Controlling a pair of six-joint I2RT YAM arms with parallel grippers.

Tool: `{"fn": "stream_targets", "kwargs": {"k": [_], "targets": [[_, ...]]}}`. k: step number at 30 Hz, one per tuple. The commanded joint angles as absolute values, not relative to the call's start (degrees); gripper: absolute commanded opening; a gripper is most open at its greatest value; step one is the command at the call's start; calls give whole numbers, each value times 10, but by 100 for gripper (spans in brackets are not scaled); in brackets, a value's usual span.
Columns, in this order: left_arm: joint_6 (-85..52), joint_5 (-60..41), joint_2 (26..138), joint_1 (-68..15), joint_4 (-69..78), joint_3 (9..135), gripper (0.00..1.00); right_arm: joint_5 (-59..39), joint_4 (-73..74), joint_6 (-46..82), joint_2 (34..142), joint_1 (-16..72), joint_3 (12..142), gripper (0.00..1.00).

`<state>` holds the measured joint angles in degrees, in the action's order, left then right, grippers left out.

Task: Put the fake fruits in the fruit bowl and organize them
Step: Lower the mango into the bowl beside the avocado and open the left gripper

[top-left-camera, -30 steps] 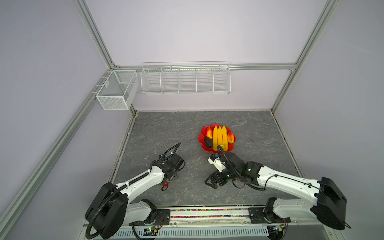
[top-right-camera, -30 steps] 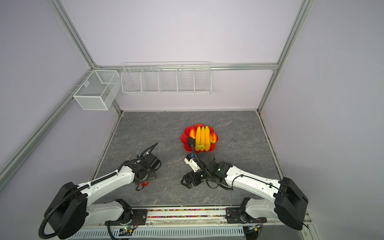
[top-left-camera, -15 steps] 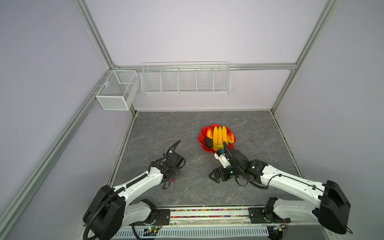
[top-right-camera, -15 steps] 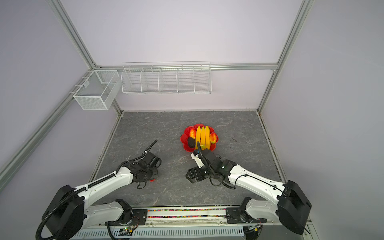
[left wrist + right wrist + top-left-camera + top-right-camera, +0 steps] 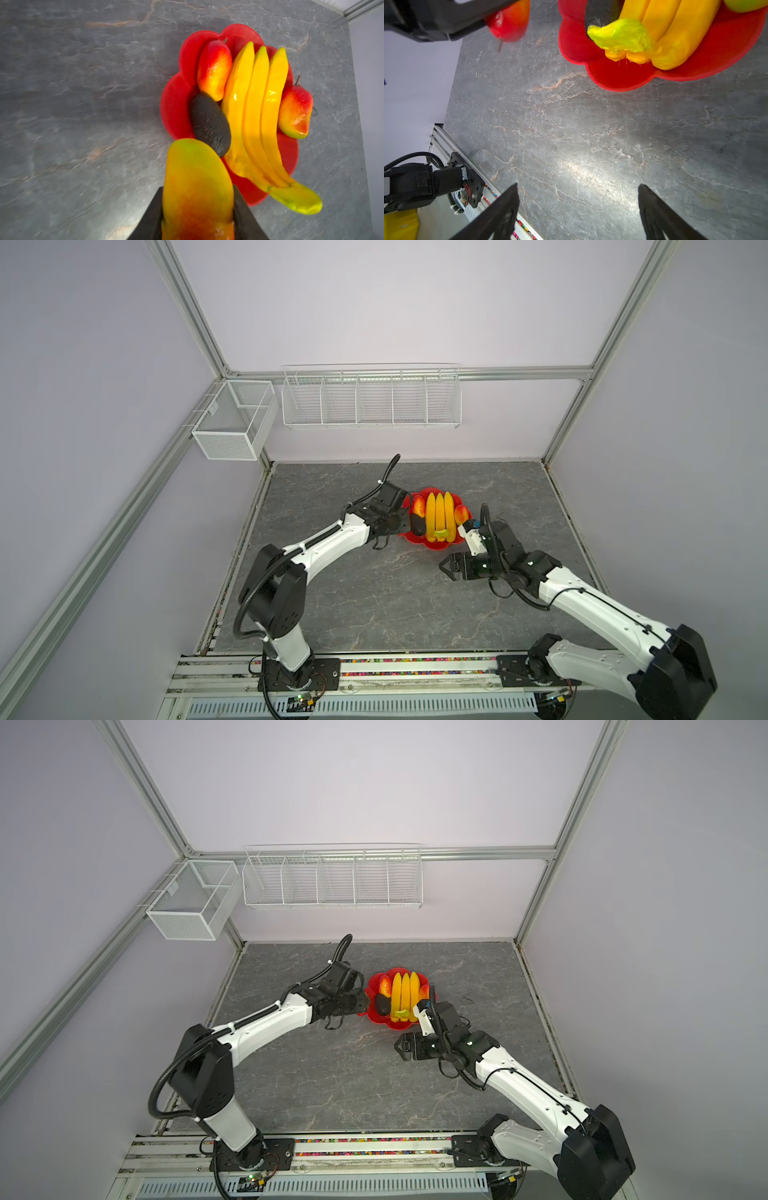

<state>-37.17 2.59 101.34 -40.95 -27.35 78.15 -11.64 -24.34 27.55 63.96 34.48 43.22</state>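
The third mango goes over the bowl's rim next; my left gripper will lower and release it in the bowl's red lobe beside the avocado, as that lobe is still bare.
The red scalloped fruit bowl (image 5: pixel 436 546) (image 5: pixel 395 1026) holds the yellow bananas (image 5: pixel 439 516) (image 5: pixel 253 108), a dark avocado (image 5: pixel 417 526) (image 5: pixel 209 124) and two red-and-yellow mangoes (image 5: pixel 418 506) (image 5: pixel 461 513). My left gripper (image 5: pixel 401 524) (image 5: pixel 197 187) hangs at the bowl's left edge, shut on another mango (image 5: pixel 195 166) (image 5: pixel 510 22) whose tip points at the avocado. My right gripper (image 5: pixel 445 568) (image 5: pixel 578 187) is open and empty over bare table, just in front of the bowl's front right rim (image 5: pixel 618 83).
A long white wire basket (image 5: pixel 371 396) and a white mesh box (image 5: pixel 232 418) hang on the back and left walls. The grey stone table (image 5: pixel 374 597) ends at a rail (image 5: pixel 374 668) along the front, where both arm bases stand.
My left gripper closed on the mango at the front left of the table and carried it up to the bowl's left edge. The right gripper drifted back right, staying open.
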Motion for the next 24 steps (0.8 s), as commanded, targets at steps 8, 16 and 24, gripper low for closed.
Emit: {"fn": "stream_targets", "kwargs": {"k": [8,16,24], "targets": [[-394,41,1147,-419,-298,906,18,-140,-259,248,624,328,428,90],[-398,67,1166,-419,-305,908,22,-142,-263,242,615,316,424,90],[-384,74,1185,-417,-316,928,36,-150,-264,240,625,313,432,90]]}}
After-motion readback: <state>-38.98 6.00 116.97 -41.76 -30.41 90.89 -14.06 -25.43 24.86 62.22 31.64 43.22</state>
